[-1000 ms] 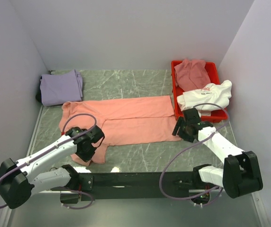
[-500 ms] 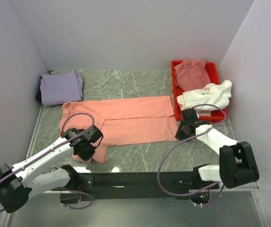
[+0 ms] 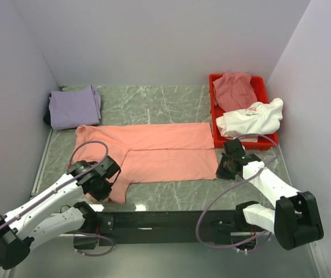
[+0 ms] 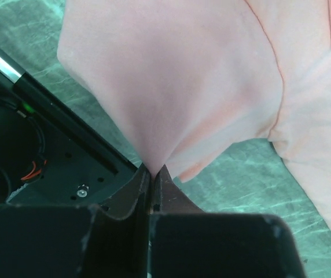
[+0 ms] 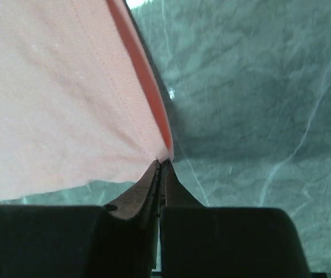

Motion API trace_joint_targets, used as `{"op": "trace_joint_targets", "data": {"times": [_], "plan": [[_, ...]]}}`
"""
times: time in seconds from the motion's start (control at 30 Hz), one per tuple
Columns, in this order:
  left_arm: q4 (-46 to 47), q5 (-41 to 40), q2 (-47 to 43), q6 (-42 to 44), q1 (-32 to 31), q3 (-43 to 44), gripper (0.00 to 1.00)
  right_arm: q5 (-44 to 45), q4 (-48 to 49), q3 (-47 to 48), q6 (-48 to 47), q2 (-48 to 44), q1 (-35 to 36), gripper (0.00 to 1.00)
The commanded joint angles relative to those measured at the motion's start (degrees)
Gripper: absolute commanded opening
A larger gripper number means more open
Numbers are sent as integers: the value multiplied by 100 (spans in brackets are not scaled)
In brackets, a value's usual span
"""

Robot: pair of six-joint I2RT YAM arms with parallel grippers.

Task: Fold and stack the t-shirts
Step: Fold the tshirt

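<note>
I should next carry my left gripper's pinched sleeve outward and release it over the shirt's far half (image 3: 114,138), as that layer lies outward of my gripper.
A salmon-pink t-shirt (image 3: 160,150) lies spread flat across the middle of the table, folded lengthwise. My left gripper (image 3: 103,183) is at its near left sleeve, and in the left wrist view it (image 4: 153,169) is shut on a pinch of the pink cloth (image 4: 183,75). My right gripper (image 3: 224,171) is at the shirt's near right corner, and in the right wrist view it (image 5: 162,162) is shut on the hem (image 5: 55,98). A folded lavender t-shirt (image 3: 73,107) lies at the back left. A dusty rose t-shirt (image 3: 235,90) and a white t-shirt (image 3: 252,119) sit in the bin.
A red plastic bin (image 3: 212,107) stands at the back right, with the white shirt draped over its right rim. The black base bar (image 3: 165,220) of the arms runs along the near edge. White walls close in the table on three sides.
My right gripper has shut on the shirt's near right corner. My left gripper has moved toward the near left with the sleeve. The shirt's near edge has shifted slightly toward me.
</note>
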Motion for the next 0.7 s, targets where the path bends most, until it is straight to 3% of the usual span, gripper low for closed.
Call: {"op": "trace_joint_targets", "data": {"times": [0.0,0.37,0.67], "plan": [[-319,124,-248,-44,-8,59,1,-36,-362,-42,118,-296,105,0],[533,-297,164,466,10,603,9,166,-591,774,-66,-208,105,0],[1499,-88,929,1932,1248,1070,2,245,-477,1478,-207,292,79,0]]}}
